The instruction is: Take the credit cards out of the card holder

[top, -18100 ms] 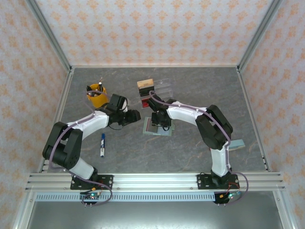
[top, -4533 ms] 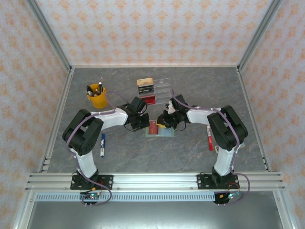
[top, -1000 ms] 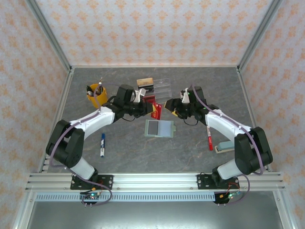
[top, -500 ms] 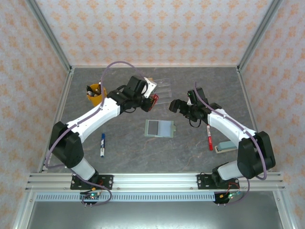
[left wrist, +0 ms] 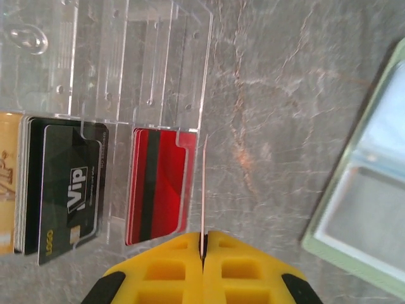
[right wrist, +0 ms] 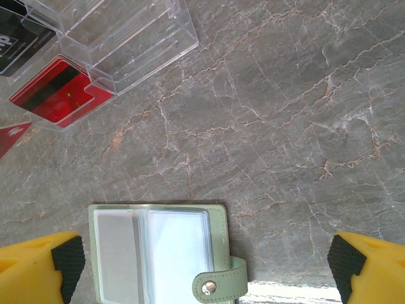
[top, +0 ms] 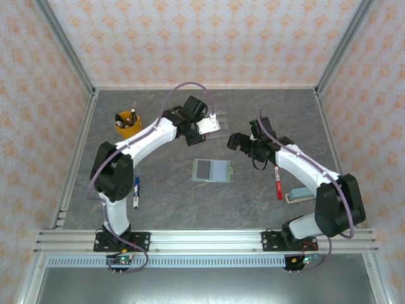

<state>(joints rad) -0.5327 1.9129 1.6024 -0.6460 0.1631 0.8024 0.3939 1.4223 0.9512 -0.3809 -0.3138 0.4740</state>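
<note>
My left gripper holds the red card and should move outward over the tray's red-card slot [left wrist: 162,183]. It should lower the red card in and release it, because matching red cards stand there.
My left gripper [top: 209,125] is shut on a thin red card [left wrist: 203,190], seen edge-on just right of the tray's red-card slot. A red corner [right wrist: 12,136] shows at the left of the right wrist view. The clear acrylic tray [left wrist: 158,76] holds red cards [left wrist: 158,183], a black card [left wrist: 69,196] and a tan one [left wrist: 7,183]. The sage-green card holder [top: 212,170] lies open on the table, its clear sleeves [right wrist: 164,253] looking empty. Above its right side my right gripper [top: 234,142] hovers wide open, with nothing between its fingers [right wrist: 63,261].
A yellow cup of pens [top: 128,125] stands at the back left. A blue marker [top: 136,192] lies near the left arm. A red marker [top: 278,183] and a small teal block [top: 300,195] lie at the right.
My left gripper has closed on the red card and carried it up and slightly back, to the front of the tray. The right gripper has opened wider and moved well up and across.
</note>
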